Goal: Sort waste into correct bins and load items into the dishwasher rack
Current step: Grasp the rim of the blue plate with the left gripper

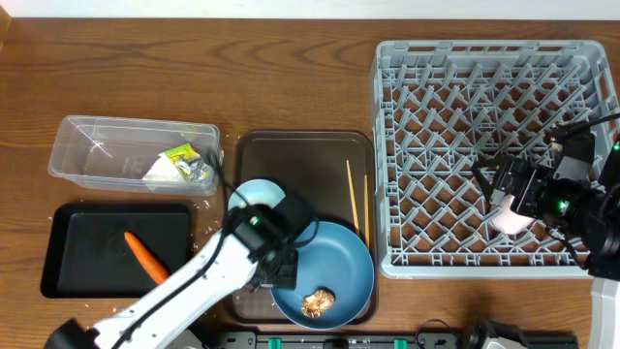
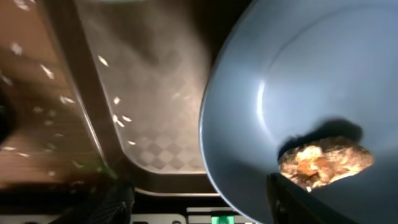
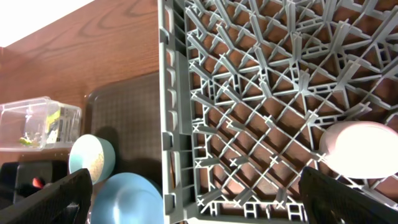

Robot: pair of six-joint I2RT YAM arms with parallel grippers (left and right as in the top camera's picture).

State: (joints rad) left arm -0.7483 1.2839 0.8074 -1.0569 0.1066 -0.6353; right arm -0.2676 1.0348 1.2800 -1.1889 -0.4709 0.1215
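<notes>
My left gripper should go down next onto the blue plate's rim (image 1: 275,293) (image 2: 215,179), on the side away from the chopsticks.
On the brown serving tray (image 1: 291,150) lies the blue plate (image 1: 339,254) with a brown food lump (image 1: 318,302) near its front rim. My left gripper (image 1: 281,269) hangs open at the plate's left edge. In the left wrist view one finger (image 2: 292,202) is over the plate (image 2: 298,74) beside the lump (image 2: 326,160), the other finger (image 2: 115,205) outside the rim. My right gripper (image 1: 499,184) stands open above the grey rack (image 1: 387,145), holding nothing. A pinkish-white cup (image 1: 509,219) sits in the rack just below it.
A light-blue cup (image 1: 254,194) and the chopsticks (image 1: 352,199) share the serving tray. The black tray (image 1: 87,242) holds a carrot (image 1: 145,255). The clear tub (image 1: 97,155) holds a wrapper (image 1: 179,153), foil (image 1: 201,173) and paper (image 1: 160,173). Rice grains (image 1: 208,228) dot the table.
</notes>
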